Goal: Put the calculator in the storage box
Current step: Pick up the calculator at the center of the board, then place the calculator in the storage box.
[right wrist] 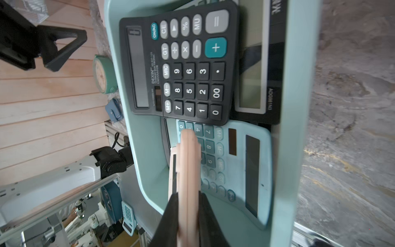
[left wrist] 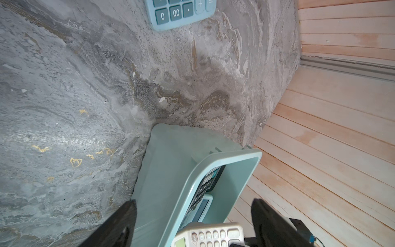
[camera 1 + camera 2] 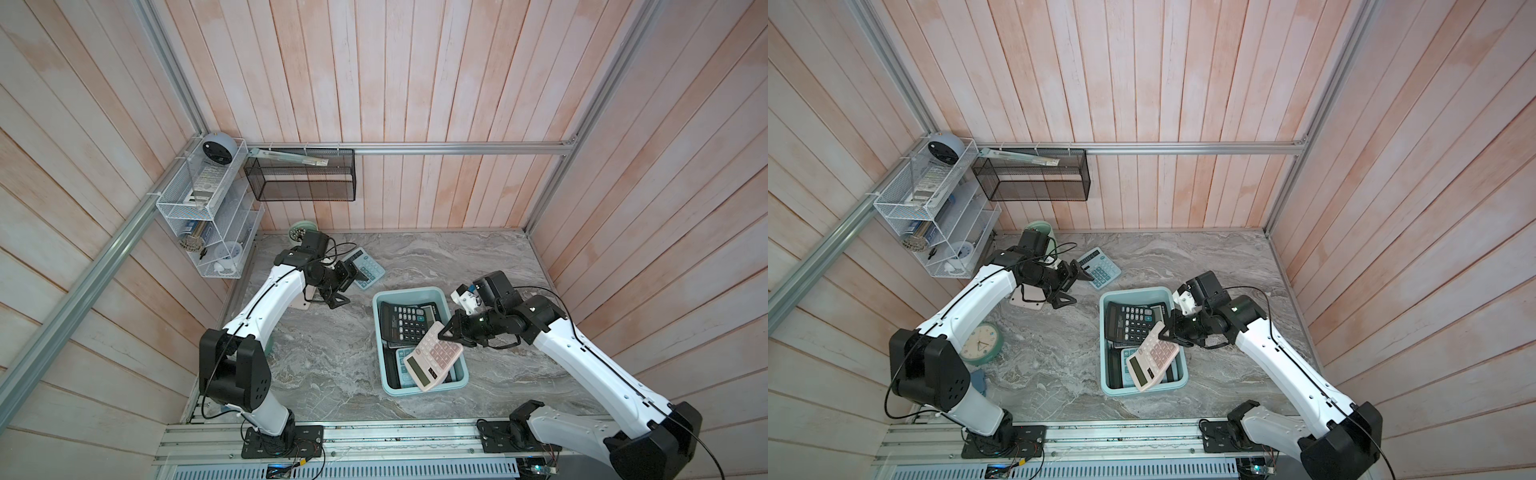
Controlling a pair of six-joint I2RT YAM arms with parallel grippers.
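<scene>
My right gripper needs to move down toward the teal calculator in the box (image 1: 234, 166) and let go of the pink one over it, because the black calculator (image 1: 181, 68) covers the far part of the box.
The storage box (image 3: 379, 345) (image 3: 1102, 340) is a light teal tub on the marble table, holding a black calculator (image 1: 181, 68) and a teal one (image 1: 235, 166). My right gripper (image 3: 446, 332) (image 1: 188, 196) is shut on the edge of a pink calculator (image 3: 432, 359) (image 3: 1152, 359), which hangs tilted over the box's near right part. A blue calculator (image 3: 372, 266) (image 2: 179, 12) lies on the table at the back left. My left gripper (image 3: 351, 286) (image 2: 193, 205) stands open beside it, with nothing between its fingers.
A black wire-mesh basket (image 3: 301, 174) and a white wire shelf (image 3: 199, 208) hang on the back-left walls. A mint-green cup (image 3: 1040, 230) stands in the back-left corner behind the left arm. A green clock (image 3: 980, 343) lies by the left arm's base.
</scene>
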